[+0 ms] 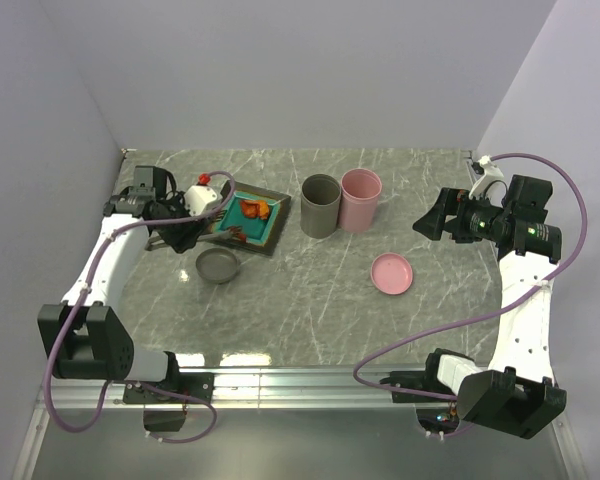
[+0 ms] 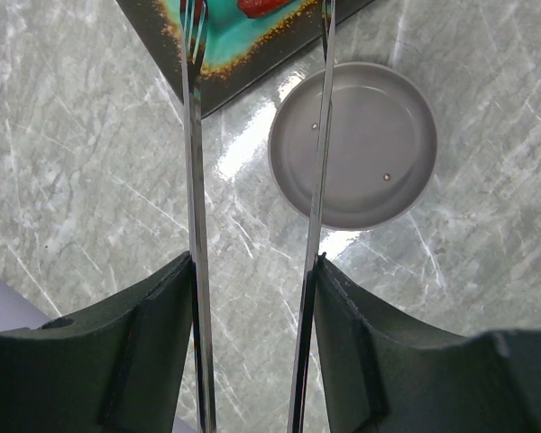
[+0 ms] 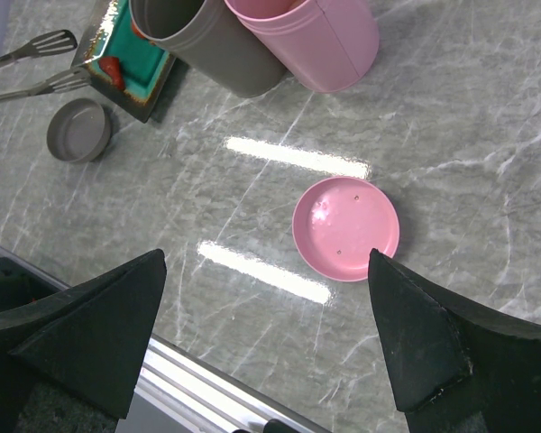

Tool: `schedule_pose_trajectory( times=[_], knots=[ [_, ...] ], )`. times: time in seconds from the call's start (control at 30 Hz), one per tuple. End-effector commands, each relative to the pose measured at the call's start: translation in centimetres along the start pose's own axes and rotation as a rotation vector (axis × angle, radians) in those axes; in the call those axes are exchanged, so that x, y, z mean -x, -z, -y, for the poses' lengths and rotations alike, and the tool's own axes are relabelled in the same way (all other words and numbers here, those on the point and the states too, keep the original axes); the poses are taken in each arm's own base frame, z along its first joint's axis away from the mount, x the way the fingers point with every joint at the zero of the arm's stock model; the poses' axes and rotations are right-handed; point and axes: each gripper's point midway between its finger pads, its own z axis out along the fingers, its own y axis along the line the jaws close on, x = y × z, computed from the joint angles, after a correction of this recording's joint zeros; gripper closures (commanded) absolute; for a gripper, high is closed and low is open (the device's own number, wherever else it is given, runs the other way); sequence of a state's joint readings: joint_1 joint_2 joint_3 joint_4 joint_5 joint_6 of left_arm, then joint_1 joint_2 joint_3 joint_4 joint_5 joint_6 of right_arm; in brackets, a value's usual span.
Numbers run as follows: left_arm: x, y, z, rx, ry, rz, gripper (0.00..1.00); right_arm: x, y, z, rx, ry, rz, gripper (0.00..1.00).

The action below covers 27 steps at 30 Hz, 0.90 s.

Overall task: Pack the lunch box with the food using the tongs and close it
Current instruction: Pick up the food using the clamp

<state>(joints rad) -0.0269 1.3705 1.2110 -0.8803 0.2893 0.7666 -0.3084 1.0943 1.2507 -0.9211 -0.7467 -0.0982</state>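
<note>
I will move my left gripper down toward the plate (image 2: 176,68) and close the tongs' ends around the nearest orange-red food (image 2: 261,5), since it shows between their parted arms.
My left gripper (image 2: 252,266) holds the silver tongs (image 2: 192,162) between its open fingers, one finger against each arm. The tongs' arms stand apart, and their tips reach over the near corner of the square dark plate (image 2: 176,68). Orange-red food (image 1: 255,208) lies on the plate's teal centre. The lunch box shows as a grey cup (image 1: 320,205) and a pink cup (image 1: 361,198), upright side by side right of the plate. My right gripper (image 3: 266,262) hangs open and empty above the table, near the pink lid (image 3: 345,227).
A grey lid (image 1: 218,265) lies open side up just in front of the plate, under the tongs' right arm (image 2: 320,135). The pink lid (image 1: 392,273) lies mid-table toward the right. A metal rail (image 1: 300,378) runs along the near edge.
</note>
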Motion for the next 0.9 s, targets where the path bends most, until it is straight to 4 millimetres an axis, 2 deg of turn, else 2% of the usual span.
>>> schedule_pose_trajectory(
  times=[0.0,0.2,0.53,0.67,0.87],
  knots=[
    [0.0,-0.5,0.0,-0.001,-0.026,0.000,0.43,0.6,0.5,-0.4,0.009,0.019,0.025,0.00],
    [0.3,-1.2,0.6,-0.016,-0.031,-0.007,0.43,0.6,0.5,-0.3,0.004,0.018,0.025,0.00],
    [0.5,-3.1,0.4,-0.008,-0.018,-0.035,0.43,0.5,0.6,-0.2,-0.006,0.020,0.025,0.00],
    [0.8,-3.6,0.1,0.013,-0.020,-0.034,0.43,0.5,0.7,-0.2,-0.008,0.022,0.025,0.00],
    [2.0,-4.5,-1.5,0.061,0.026,-0.018,0.43,0.6,0.7,-0.3,-0.007,0.020,0.022,0.00]
  ],
)
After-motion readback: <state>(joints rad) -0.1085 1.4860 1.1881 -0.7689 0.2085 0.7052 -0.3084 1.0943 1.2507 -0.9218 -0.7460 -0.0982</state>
